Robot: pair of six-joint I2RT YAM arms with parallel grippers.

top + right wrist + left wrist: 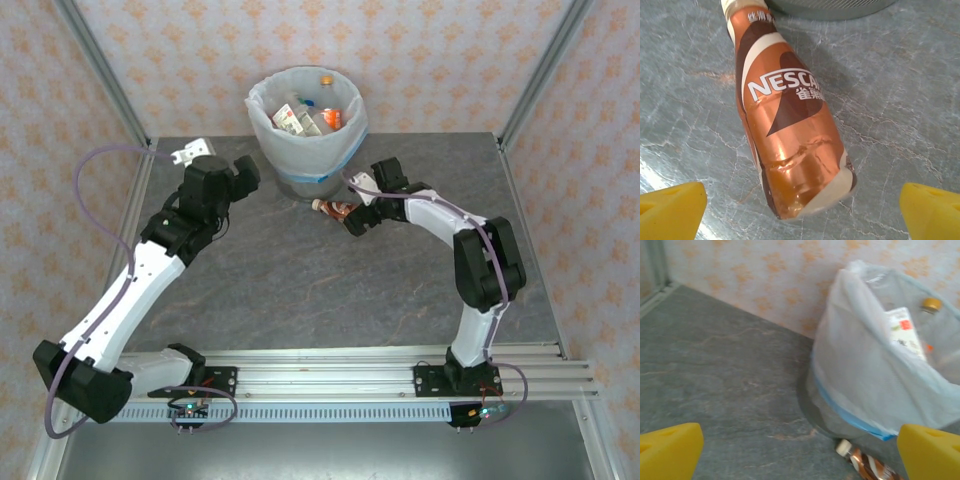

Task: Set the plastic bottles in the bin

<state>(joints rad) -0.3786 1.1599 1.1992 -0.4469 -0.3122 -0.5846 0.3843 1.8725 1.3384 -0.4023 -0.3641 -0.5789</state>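
My right gripper is next going to lower its open fingers past the bottom end of the brown bottle's body (pixel 341 212) (pixel 799 137) and close around it, because it is below, toward the bin.
A brown Nescafe bottle (pixel 790 130) with a white cap lies on its side on the grey table, cap toward the bin's base. My right gripper (pixel 802 215) is open, its yellow fingertips (pixel 672 210) spread wide on either side of the bottle's bottom end without touching it. From above, the bottle (pixel 335 209) lies just left of the right gripper (pixel 352 216). The bin (pixel 305 125), lined with a white bag with a blue band, holds several bottles (pixel 292 118). My left gripper (pixel 800 455) is open and holds nothing, hovering left of the bin (pixel 880 365), with the brown bottle (pixel 867 466) past it.
The bin stands at the table's far edge against the patterned wall. Metal frame posts (pixel 105 70) rise at the back corners. Bare grey tabletop (pixel 300 290) stretches between the arms toward the rail at the near edge.
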